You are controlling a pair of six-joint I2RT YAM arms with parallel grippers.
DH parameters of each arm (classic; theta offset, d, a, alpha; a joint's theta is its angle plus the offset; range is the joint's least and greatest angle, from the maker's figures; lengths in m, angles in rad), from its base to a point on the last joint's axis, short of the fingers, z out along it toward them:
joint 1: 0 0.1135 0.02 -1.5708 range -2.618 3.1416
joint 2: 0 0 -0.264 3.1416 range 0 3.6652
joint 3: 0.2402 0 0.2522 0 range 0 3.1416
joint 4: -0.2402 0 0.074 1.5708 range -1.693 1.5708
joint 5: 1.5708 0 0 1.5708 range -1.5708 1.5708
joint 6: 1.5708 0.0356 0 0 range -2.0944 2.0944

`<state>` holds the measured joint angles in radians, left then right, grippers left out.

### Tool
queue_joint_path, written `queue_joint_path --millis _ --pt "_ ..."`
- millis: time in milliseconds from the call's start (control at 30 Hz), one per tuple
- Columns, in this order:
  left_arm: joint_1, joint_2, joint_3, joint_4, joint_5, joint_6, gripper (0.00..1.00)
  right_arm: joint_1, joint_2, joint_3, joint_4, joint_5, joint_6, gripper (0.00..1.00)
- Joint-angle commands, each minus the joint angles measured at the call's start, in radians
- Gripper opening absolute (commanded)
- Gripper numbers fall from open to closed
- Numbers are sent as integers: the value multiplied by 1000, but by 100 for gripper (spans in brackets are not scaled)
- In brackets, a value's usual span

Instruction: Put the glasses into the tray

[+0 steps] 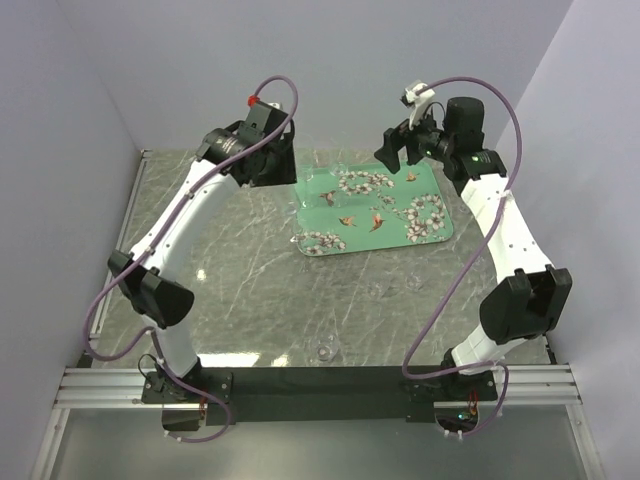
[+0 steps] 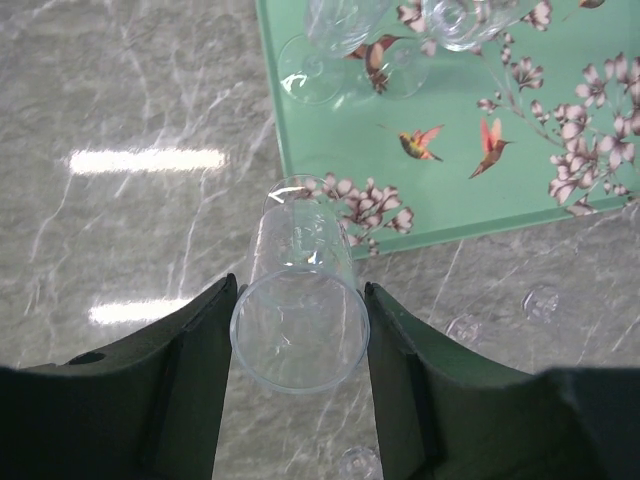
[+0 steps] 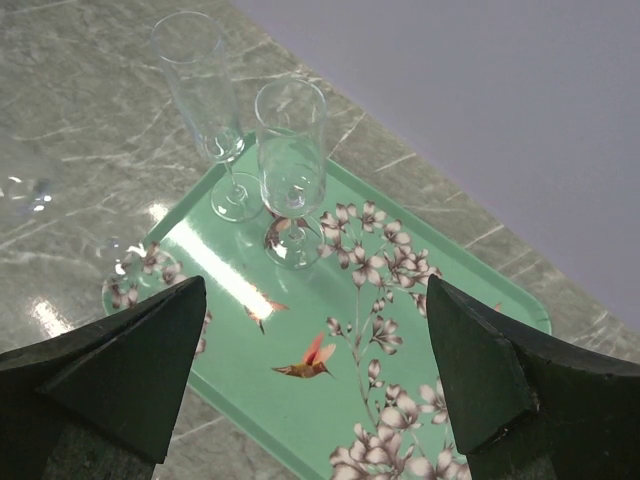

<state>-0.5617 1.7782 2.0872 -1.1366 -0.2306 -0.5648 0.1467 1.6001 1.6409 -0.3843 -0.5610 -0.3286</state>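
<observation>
The clear stemmed glass should go to the right in the top view next, with my left gripper lowering it onto the tray's near left corner (image 1: 319,238) (image 2: 349,199). The tray has free space there beside the other stemmed glasses.
The teal tray (image 1: 395,232) with white flowers and birds lies at the middle back of the table. My left gripper (image 2: 300,345) is shut on a clear stemmed glass, held just off the tray's near-left corner (image 2: 400,245). In the top view the left gripper (image 1: 290,188) sits at the tray's left edge. A tall flute (image 3: 205,95) and a wine glass (image 3: 290,160) stand upright on the tray (image 3: 400,340). My right gripper (image 3: 315,370) is open and empty above the tray, at its far edge in the top view (image 1: 402,150).
Another clear glass (image 1: 325,350) stands on the marble table near the front middle. Grey walls close in the back and both sides. The stemmed glasses' feet (image 2: 312,72) show at the tray's far-left part in the left wrist view.
</observation>
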Motion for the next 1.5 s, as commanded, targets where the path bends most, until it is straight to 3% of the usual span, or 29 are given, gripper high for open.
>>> queue_joint_path --millis 0,800,1467 --pt "-10 32 94 89 30 31 33 -15 -54 -21 35 -22 7 97" --pt "-9 220 197 136 51 75 36 -39 -51 -46 27 -56 8 98" --pt "-12 231 197 159 79 69 61 -47 -60 -49 18 -59 -3 98"
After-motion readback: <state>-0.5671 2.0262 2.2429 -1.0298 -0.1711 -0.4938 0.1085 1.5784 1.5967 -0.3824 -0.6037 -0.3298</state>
